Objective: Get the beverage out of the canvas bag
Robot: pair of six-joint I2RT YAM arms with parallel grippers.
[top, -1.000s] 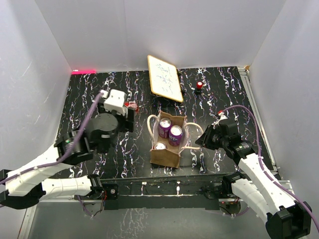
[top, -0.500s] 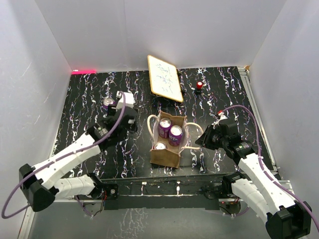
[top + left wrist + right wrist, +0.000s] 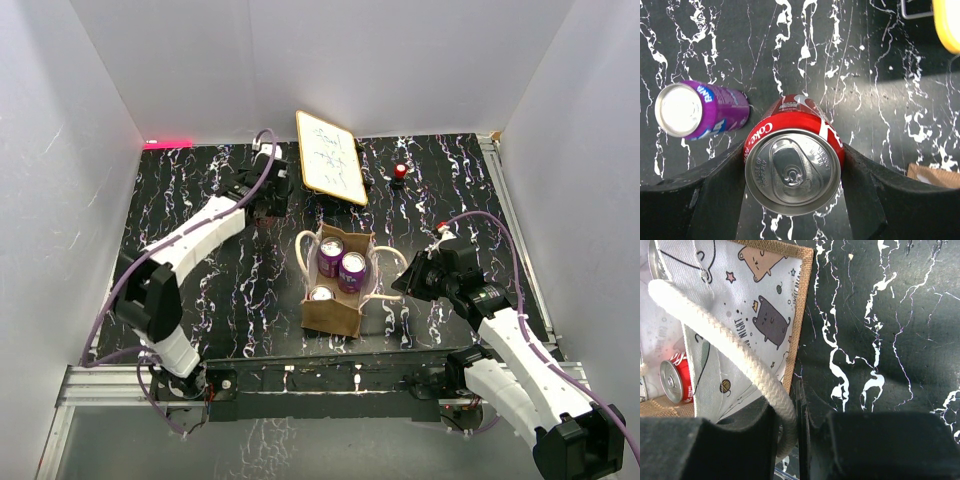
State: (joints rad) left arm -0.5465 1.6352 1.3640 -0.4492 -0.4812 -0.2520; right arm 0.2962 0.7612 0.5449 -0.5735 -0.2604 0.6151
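Observation:
My left gripper is holding the Coke, and bare tabletop [image 3: 248, 236] [image 3: 759, 97] beside the purple can is below, to the left in the wrist view. My left gripper will lower the Coke that way next and release it.
The tan canvas bag [image 3: 333, 312] stands open at the table's middle front, with two purple cans [image 3: 341, 264] and a silver can top [image 3: 320, 293] inside. My right gripper [image 3: 402, 280] is at its right side, shut on the cream rope handle [image 3: 760, 375]. The right wrist view shows the bag's printed lining [image 3: 762, 300] and a red can [image 3: 675, 381] at the left. My left gripper [image 3: 265, 205] reaches to the back left and is shut on a red Coke can [image 3: 792, 167], upright between both fingers. A purple can [image 3: 697, 110] stands just left of it on the table.
A wood-framed whiteboard [image 3: 330, 157] leans at the back centre, close to the right of my left gripper. A small red object [image 3: 400, 171] sits at the back right. White walls enclose the black marbled table [image 3: 200, 300]. The bag's corner [image 3: 935, 176] shows in the left wrist view.
My left arm has lowered at the back left of the table, stretching toward the whiteboard. The right arm and the bag have not moved.

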